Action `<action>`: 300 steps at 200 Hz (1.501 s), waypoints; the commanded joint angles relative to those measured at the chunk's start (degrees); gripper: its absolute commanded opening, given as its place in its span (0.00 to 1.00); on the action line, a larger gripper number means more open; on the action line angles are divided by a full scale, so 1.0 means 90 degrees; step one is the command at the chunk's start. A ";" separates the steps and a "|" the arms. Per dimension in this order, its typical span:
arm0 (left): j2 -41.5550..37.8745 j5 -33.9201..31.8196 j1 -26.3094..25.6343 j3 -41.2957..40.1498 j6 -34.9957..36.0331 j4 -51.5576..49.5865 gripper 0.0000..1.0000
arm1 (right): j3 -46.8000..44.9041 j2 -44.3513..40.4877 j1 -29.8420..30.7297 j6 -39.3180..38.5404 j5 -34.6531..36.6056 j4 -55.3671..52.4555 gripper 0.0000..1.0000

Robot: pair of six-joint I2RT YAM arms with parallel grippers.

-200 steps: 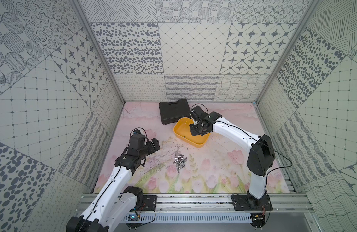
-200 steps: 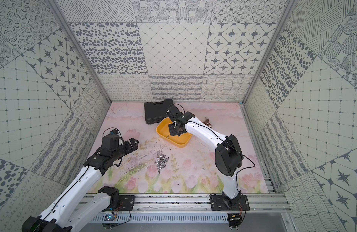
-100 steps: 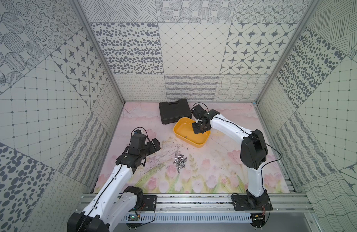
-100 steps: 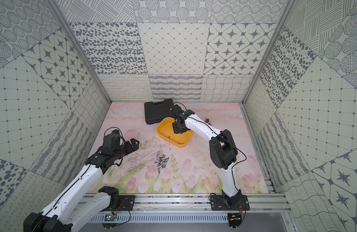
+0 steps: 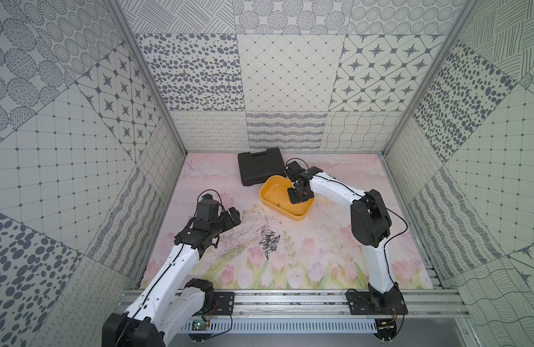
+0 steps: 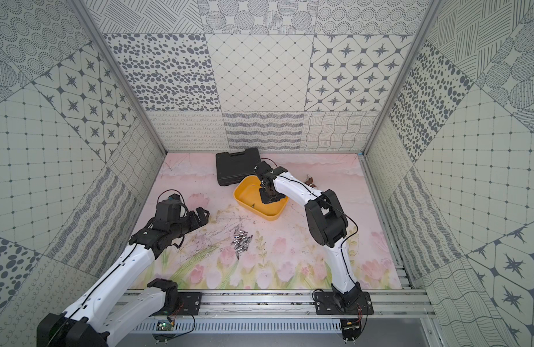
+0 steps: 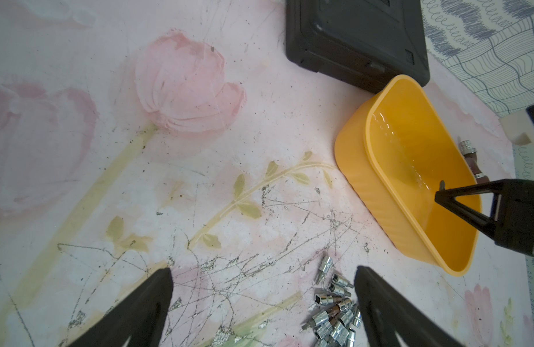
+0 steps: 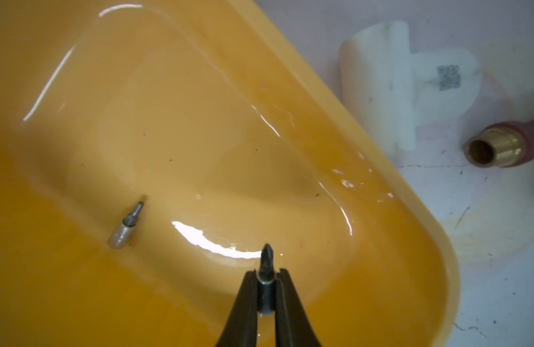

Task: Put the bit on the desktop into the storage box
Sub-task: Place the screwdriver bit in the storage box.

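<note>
Next, my right gripper lowers slightly toward the bottom of the yellow storage box [image 8: 297, 240] and releases the small steel bit, because it hangs within the storage box's sides.
The yellow storage box [image 5: 267, 204] [image 6: 247, 195] stands behind the middle of the desktop. My right gripper [image 8: 266, 275] [image 5: 299, 198] [image 6: 270, 198] hangs inside it, just above the floor, shut on a small steel bit [image 8: 265, 258] whose tip points forward. Another bit [image 8: 126, 225] [image 5: 277, 205] lies loose on the box floor. A pile of several bits [image 5: 268, 240] [image 6: 241, 240] [image 7: 335, 309] lies on the mat in front of the box. My left gripper [image 7: 263, 270] [image 5: 229, 216] [image 6: 201, 219] is open and empty, hovering left of the pile.
A black tool case [image 5: 261, 165] [image 6: 237, 165] [image 7: 356, 39] lies shut behind the box, touching its far corner. A red fitting with a brass end [image 8: 497, 147] [image 6: 310, 180] lies on the mat right of the box. Patterned walls close in three sides.
The right arm's elbow has swung in to the left, and its gripper has sunk a little deeper into the box, still holding the bit. The left arm has barely moved.
</note>
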 commanded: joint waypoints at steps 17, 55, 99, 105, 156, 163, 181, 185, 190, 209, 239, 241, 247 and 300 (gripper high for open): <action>0.0086 0.0139 0.0026 0.0098 0.0089 0.0139 0.99 | 0.0282 0.0301 -0.0049 -0.0147 0.0054 0.0061 0.09; 0.0134 0.0154 0.0022 0.0088 0.0101 0.0147 0.99 | 0.0283 0.0402 -0.0053 -0.0175 0.0114 0.0061 0.10; 0.0144 0.0167 0.0018 0.0088 0.0096 0.0148 0.99 | 0.0251 0.0460 -0.0068 -0.0178 0.0110 0.0058 0.10; 0.0144 0.0166 0.0025 0.0088 0.0100 0.0143 0.99 | 0.0253 0.0466 -0.0070 -0.0178 0.0105 0.0059 0.10; 0.0156 0.0165 0.0023 0.0098 0.0115 0.0137 0.99 | 0.0224 0.0445 -0.0061 -0.0192 0.0100 0.0063 0.15; 0.0152 0.0168 0.0025 0.0098 0.0126 0.0140 0.99 | 0.0225 0.0430 -0.0069 -0.0201 0.0087 0.0058 0.17; 0.0126 0.0155 0.0015 0.0103 0.0166 0.0127 0.99 | 0.0205 0.0362 -0.0063 -0.0225 0.0075 0.0063 0.21; 0.0117 0.0157 0.0018 0.0098 0.0178 0.0130 0.99 | 0.0186 0.0333 -0.0067 -0.0231 0.0073 0.0064 0.22; 0.0103 0.0148 0.0020 0.0098 0.0177 0.0117 0.99 | 0.0175 0.0304 -0.0063 -0.0234 0.0081 0.0059 0.23; 0.0087 0.0104 0.0020 0.0108 0.0207 0.0067 0.99 | 0.0118 0.0175 -0.0067 -0.0235 0.0104 0.0061 0.27; 0.0078 0.0084 0.0017 0.0137 0.0216 -0.0015 0.99 | 0.0006 -0.0143 -0.0061 -0.0236 0.0124 0.0058 0.31; 0.0079 0.0082 0.0023 0.0137 0.0212 -0.0013 0.99 | 0.0001 -0.0168 -0.0066 -0.0236 0.0131 0.0058 0.31; 0.0081 0.0085 0.0025 0.0143 0.0211 -0.0026 0.99 | -0.0023 -0.0240 -0.0068 -0.0234 0.0136 0.0063 0.31; 0.0019 0.0174 0.0025 0.0176 0.0249 -0.0039 0.99 | -0.0319 -0.1001 -0.0066 -0.0169 0.0104 0.0055 0.37</action>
